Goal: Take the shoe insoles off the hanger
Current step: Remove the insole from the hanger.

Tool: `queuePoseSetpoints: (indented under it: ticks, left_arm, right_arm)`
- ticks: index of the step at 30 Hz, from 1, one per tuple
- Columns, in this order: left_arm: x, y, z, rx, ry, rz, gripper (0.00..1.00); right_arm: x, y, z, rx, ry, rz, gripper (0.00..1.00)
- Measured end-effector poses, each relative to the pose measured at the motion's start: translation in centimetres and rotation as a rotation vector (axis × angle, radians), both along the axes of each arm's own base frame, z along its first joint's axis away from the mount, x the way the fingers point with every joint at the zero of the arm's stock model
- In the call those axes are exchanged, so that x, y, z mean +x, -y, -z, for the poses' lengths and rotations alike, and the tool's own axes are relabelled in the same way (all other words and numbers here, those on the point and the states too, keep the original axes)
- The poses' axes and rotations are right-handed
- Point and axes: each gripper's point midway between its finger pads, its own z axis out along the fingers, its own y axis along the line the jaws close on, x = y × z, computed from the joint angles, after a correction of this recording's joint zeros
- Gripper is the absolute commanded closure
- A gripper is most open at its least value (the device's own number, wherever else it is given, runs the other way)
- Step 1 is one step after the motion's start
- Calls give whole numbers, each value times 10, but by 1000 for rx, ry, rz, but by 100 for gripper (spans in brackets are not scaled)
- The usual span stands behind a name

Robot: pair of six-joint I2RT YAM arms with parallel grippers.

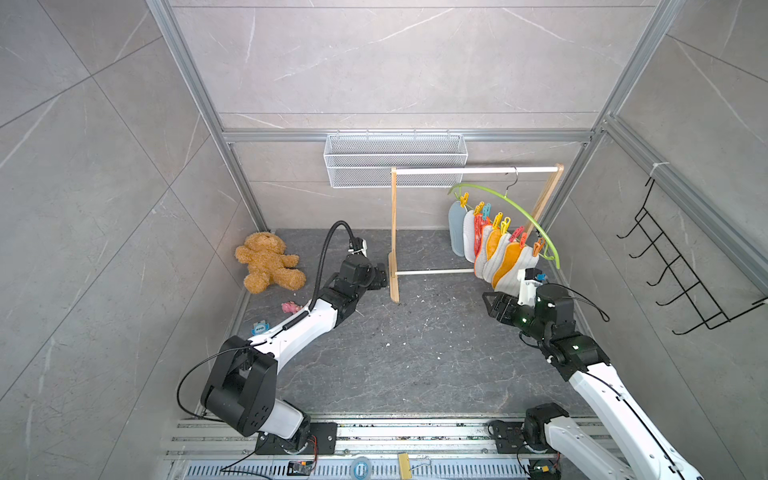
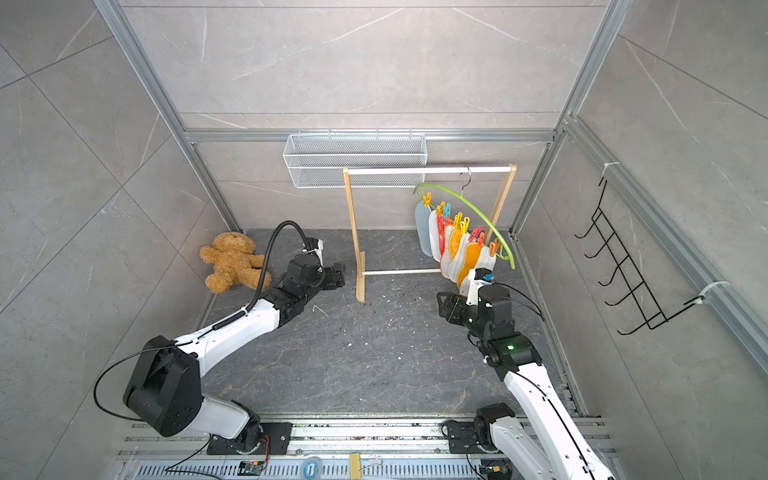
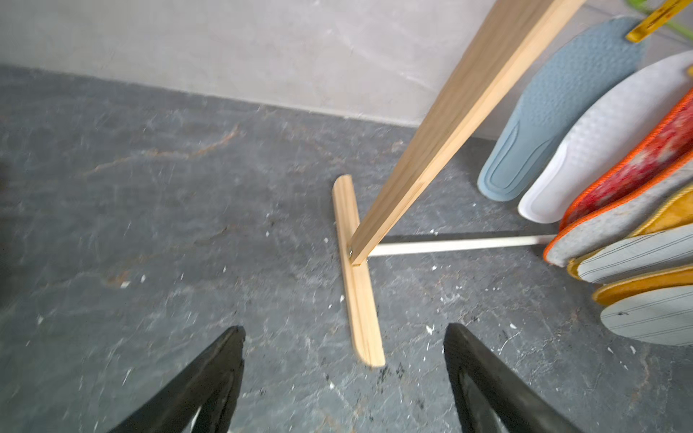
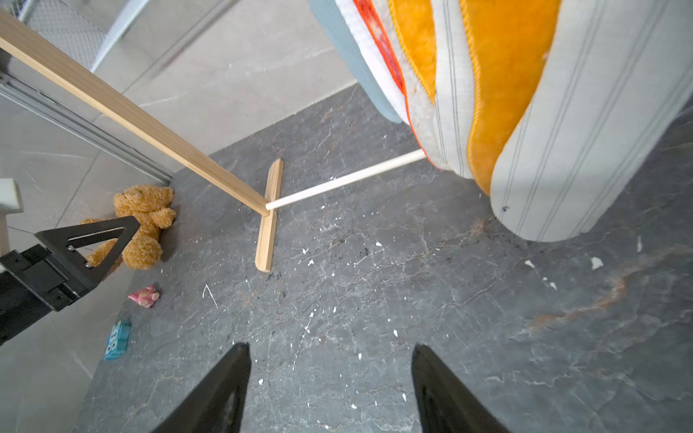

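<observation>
I will next move my left gripper outward, tilting it up, and close it around the bare wooden upright, which stands outward of it, clear of the hanging insoles.
Several shoe insoles (image 1: 494, 253) (image 2: 459, 251) hang in a row from coloured clips on the lime-green hanger (image 1: 524, 217) (image 2: 487, 212), whose hook sits on the wooden rail. Blue-grey, white, red-mottled, grey felt, orange and striped pads (image 3: 562, 112) (image 4: 585, 150) show in the wrist views. My left gripper (image 1: 381, 276) (image 3: 345, 330) is open and empty, in mid-air by the frame's left post. The right gripper (image 1: 487, 300) (image 4: 330, 348) is also open and empty, just below and in front of the nearest striped insole.
The wooden rail frame (image 1: 393, 232) stands at the back of the dark floor. A teddy bear (image 1: 268, 266), a pink toy (image 1: 291, 307) and a blue toy (image 1: 259, 328) lie at the left. A white mesh basket (image 1: 395, 160) hangs behind; a black wire hook rack (image 1: 673, 266) hangs on the right wall.
</observation>
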Motion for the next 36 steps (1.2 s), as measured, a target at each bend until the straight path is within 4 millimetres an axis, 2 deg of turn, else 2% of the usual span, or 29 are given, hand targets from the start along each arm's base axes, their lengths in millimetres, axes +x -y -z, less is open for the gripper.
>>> queuePoseSetpoints:
  ticks: [5, 8, 13, 15, 22, 29, 32, 36]
  left_arm:
    - [29, 24, -25, -22, 152, 57, 12]
    - [45, 35, -36, -20, 209, 68, 8]
    - [63, 44, -48, -15, 271, 60, 6]
    - [68, 45, -51, -10, 285, 49, 10]
    - [85, 49, -59, 7, 322, 5, 32]
    - [93, 53, -54, 23, 333, -25, 39]
    - [94, 54, -54, 28, 333, -28, 52]
    - [95, 58, -64, 27, 352, -24, 66]
  right_arm:
    - [-4, 10, -14, -41, 44, 35, 22]
    - [-4, 15, -19, -56, 43, 56, 21]
    - [-6, 20, -24, -81, 43, 77, 19]
    - [-8, 22, -23, -93, 37, 83, 19]
    - [-12, 25, -25, -102, 36, 91, 20]
    - [-14, 26, -23, -108, 24, 89, 21]
    - [-15, 26, -22, -111, 15, 88, 21]
    - [-16, 26, -21, -112, 10, 88, 24]
